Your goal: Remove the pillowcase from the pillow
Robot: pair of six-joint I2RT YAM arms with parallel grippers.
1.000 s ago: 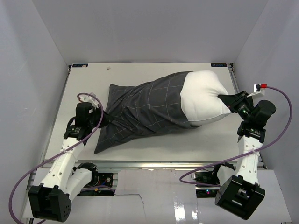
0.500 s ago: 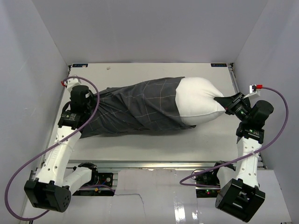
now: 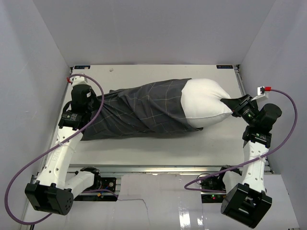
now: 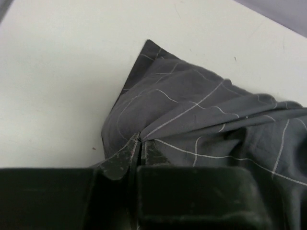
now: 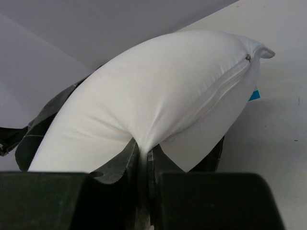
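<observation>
Pillow and pillowcase are tight between both grippers, so my right gripper next needs to move back and in toward the pillowcase's open edge (image 3: 183,103), then release the pillow's bare end.
The dark grey checked pillowcase (image 3: 139,110) lies stretched across the table, covering the left part of the white pillow (image 3: 204,103). The pillow's right end sticks out bare. My left gripper (image 3: 96,106) is shut on the pillowcase's closed left end; the pinched fabric shows in the left wrist view (image 4: 192,115). My right gripper (image 3: 230,106) is shut on the pillow's right end. In the right wrist view the pillow (image 5: 158,100) bulges above the fingers (image 5: 122,165), with its zipper and a small blue tag (image 5: 253,95) at the right.
The white table (image 3: 158,143) is boxed in by grey walls at the back and both sides. A metal rail runs along the near edge. Purple cables loop from both arms.
A second ago the left gripper held the pillowcase lower and nearer. It has pulled left and back, stretching the cloth taut. The right gripper has barely moved.
</observation>
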